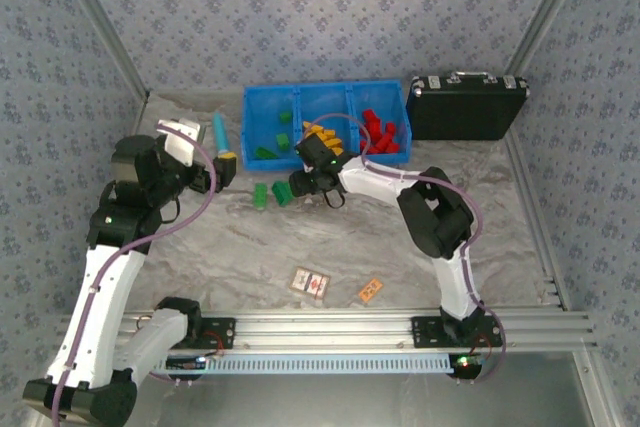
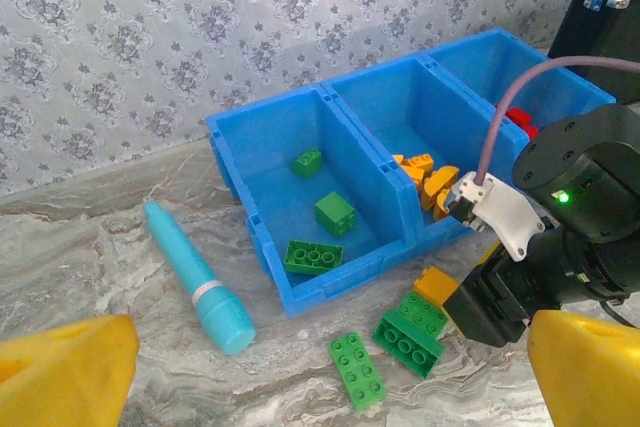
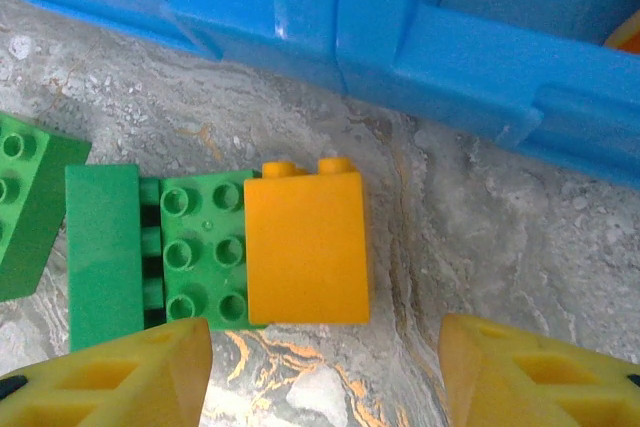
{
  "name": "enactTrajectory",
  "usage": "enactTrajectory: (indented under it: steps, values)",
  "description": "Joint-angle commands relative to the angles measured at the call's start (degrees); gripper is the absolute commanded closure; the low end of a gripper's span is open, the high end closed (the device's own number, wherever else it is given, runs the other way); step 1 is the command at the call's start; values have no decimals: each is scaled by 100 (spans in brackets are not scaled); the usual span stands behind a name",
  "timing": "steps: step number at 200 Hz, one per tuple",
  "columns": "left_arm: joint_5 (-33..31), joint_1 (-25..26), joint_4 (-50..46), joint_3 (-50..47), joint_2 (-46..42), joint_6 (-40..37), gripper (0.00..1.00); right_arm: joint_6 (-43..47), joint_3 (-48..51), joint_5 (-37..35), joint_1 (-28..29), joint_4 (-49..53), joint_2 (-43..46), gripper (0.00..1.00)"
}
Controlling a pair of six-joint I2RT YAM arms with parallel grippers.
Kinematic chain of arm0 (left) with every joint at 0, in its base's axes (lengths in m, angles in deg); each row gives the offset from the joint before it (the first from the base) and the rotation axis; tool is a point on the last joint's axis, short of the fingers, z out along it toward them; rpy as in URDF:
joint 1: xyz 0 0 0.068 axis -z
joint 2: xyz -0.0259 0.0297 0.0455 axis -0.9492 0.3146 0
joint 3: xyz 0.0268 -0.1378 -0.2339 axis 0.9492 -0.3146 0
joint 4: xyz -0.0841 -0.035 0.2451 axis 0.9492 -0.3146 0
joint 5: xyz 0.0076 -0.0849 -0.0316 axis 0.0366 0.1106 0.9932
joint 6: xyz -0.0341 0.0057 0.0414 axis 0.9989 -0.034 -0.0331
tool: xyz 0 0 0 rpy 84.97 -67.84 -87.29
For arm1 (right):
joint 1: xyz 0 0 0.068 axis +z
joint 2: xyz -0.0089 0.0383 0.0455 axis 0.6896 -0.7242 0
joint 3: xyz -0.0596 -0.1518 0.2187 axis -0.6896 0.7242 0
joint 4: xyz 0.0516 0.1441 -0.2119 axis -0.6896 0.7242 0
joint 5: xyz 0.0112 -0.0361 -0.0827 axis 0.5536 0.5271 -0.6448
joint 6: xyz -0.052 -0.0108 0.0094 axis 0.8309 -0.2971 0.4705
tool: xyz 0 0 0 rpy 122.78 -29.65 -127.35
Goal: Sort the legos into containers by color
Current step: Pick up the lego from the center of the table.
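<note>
I should lower my right gripper around the orange-yellow brick (image 3: 305,247) next, with one finger by the green pair and the other along the orange-yellow brick's free side, because the open fingers hover short.
The blue tray (image 1: 300,97) (image 2: 268,252) (image 3: 420,37) stands at the back, with green legos (image 2: 313,257) in its left compartment, orange-yellow ones (image 1: 328,135) in the middle and red ones (image 1: 381,131) on the right. In front of it on the table lie a flat green brick (image 2: 358,369), a green brick pair (image 2: 412,332) (image 3: 195,252) and an orange-yellow brick (image 3: 305,247) (image 2: 437,285) that touches the pair. My right gripper (image 3: 325,367) (image 1: 297,187) hovers open just short of the orange-yellow brick, nothing between its fingers. My left gripper (image 2: 330,352) (image 1: 222,172) is wide open to the left of these bricks.
A teal tube (image 2: 195,277) (image 1: 219,130) lies left of the tray. A black briefcase (image 1: 465,107) stands right of it. Two printed cards (image 1: 310,282) (image 1: 370,291) lie near the front rail. Patterned walls close in the table on three sides.
</note>
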State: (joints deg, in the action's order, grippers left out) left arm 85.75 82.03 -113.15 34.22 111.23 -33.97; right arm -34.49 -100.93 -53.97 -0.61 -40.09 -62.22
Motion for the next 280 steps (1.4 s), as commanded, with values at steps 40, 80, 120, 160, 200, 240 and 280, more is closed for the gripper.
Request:
enactTrajectory:
  steps: [40, 80, 120, 160, 200, 240, 280]
  values:
    - [76, -43, 127, 3, -59, -24, 0, -75, -297, 211, -123, -97, -388, 37]
    - [60, -37, 136, -5, -41, -30, 0, -41, -343, 237, -198, -97, -461, 45]
    - [56, -41, 128, -12, -32, -24, 0, -24, -378, 266, -235, -70, -512, 54]
    - [49, -44, 164, -32, -29, -24, 0, 10, -355, 246, -240, -7, -511, 62]
    - [47, -39, 109, 47, 54, -17, 0, 116, -110, 250, -263, 18, -301, 71]
    - [5, -44, 162, -36, -10, -33, 0, 277, 105, 266, -238, 314, 104, 74]
    - [43, -44, 155, -27, 8, -15, 0, 401, 372, 239, -153, 624, 709, 76]
